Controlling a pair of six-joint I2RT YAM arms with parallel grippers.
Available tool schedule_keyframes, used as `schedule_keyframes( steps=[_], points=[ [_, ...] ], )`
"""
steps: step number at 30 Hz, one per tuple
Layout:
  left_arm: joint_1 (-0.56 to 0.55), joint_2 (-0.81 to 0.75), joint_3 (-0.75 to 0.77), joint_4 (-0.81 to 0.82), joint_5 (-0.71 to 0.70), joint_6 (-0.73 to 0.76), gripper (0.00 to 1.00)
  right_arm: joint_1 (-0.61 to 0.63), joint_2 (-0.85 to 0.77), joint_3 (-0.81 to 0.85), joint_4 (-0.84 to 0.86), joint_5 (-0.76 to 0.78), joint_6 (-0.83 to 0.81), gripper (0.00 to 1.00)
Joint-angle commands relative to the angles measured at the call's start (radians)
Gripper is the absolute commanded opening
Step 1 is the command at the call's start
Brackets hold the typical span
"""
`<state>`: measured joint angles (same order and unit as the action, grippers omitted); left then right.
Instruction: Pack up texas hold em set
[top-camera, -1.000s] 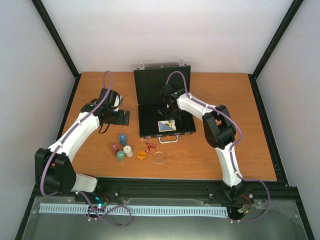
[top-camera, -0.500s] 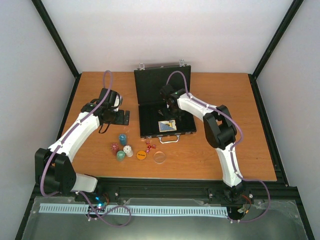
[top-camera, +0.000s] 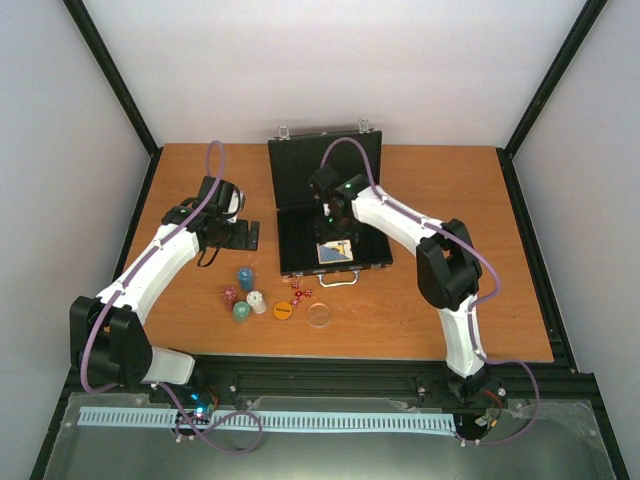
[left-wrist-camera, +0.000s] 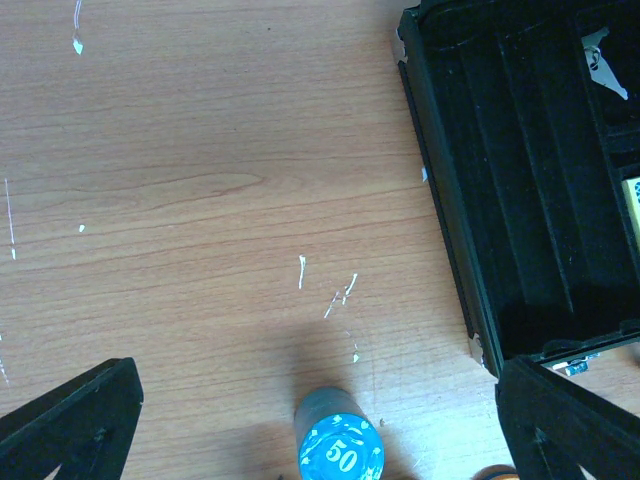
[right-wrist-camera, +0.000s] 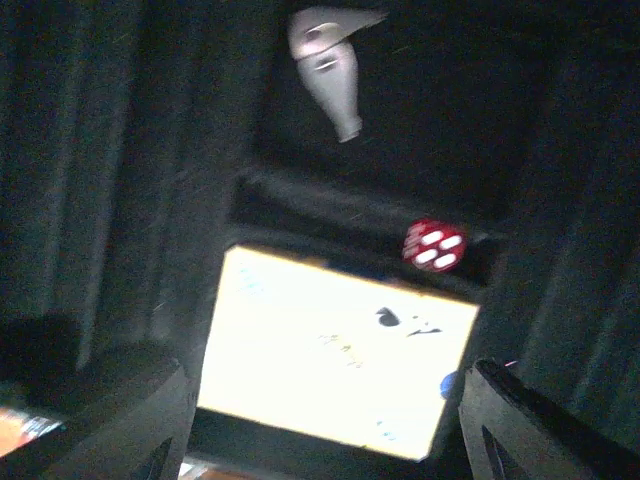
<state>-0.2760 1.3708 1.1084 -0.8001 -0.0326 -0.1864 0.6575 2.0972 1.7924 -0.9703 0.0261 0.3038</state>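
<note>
The red die nearest the handle (top-camera: 307, 293) is still outside the case, so my right gripper will next move open, back and down onto it, past the case's near edge.
The black briefcase (top-camera: 328, 212) lies open at the table's middle back. Inside it are the blue-yellow card deck (top-camera: 334, 252), glaring white in the right wrist view (right-wrist-camera: 340, 350), and one red die (right-wrist-camera: 433, 246) just beyond the deck. My right gripper (right-wrist-camera: 325, 420) hangs over the deck, open and holding nothing. My left gripper (left-wrist-camera: 320, 430) hovers open over bare wood left of the case (left-wrist-camera: 530, 180), with the blue chip stack (left-wrist-camera: 340, 452) below it. Red (top-camera: 229, 294), white (top-camera: 257, 301) and green (top-camera: 241, 311) chip stacks, the orange disc (top-camera: 283, 310), clear disc (top-camera: 320, 315) and loose red dice (top-camera: 298, 290) sit in front of the case.
The case lid (top-camera: 322, 165) stands raised toward the back wall. Black frame posts (top-camera: 115, 80) and white walls enclose the table. Bare wood (top-camera: 470, 260) stretches right of the case.
My right gripper has opened from nearly shut and drawn back a little over the case, and a red die now lies beside the deck. The left arm has not moved.
</note>
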Motion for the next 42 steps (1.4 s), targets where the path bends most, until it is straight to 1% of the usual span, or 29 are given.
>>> schedule_keyframes(
  steps=[1, 8, 12, 16, 23, 29, 42],
  points=[
    [-0.003, 0.001, 0.037, 0.009, 0.006, 0.012, 1.0, 0.1, -0.082, -0.038, -0.047, -0.037, -0.001, 0.74],
    [-0.004, -0.03, 0.029, 0.003, 0.0, 0.0, 1.0, 0.237, -0.19, -0.181, -0.014, -0.114, -0.03, 0.7],
    [-0.003, -0.051, 0.022, 0.002, -0.01, -0.011, 1.0, 0.269, -0.21, -0.268, 0.039, -0.174, -0.04, 0.68],
    [-0.004, -0.073, 0.012, 0.006, -0.013, -0.018, 1.0, 0.28, -0.198, -0.311, 0.097, -0.198, -0.04, 0.64],
    [-0.003, -0.099, -0.003, -0.003, -0.01, -0.02, 1.0, 0.287, -0.152, -0.314, 0.15, -0.172, -0.112, 0.6],
    [-0.003, -0.121, -0.02, -0.01, -0.018, -0.024, 1.0, 0.287, -0.117, -0.327, 0.156, -0.152, -0.166, 0.58],
    [-0.003, -0.115, -0.029, -0.009, -0.029, -0.026, 1.0, 0.287, -0.061, -0.348, 0.206, -0.134, -0.234, 0.57]
  ],
)
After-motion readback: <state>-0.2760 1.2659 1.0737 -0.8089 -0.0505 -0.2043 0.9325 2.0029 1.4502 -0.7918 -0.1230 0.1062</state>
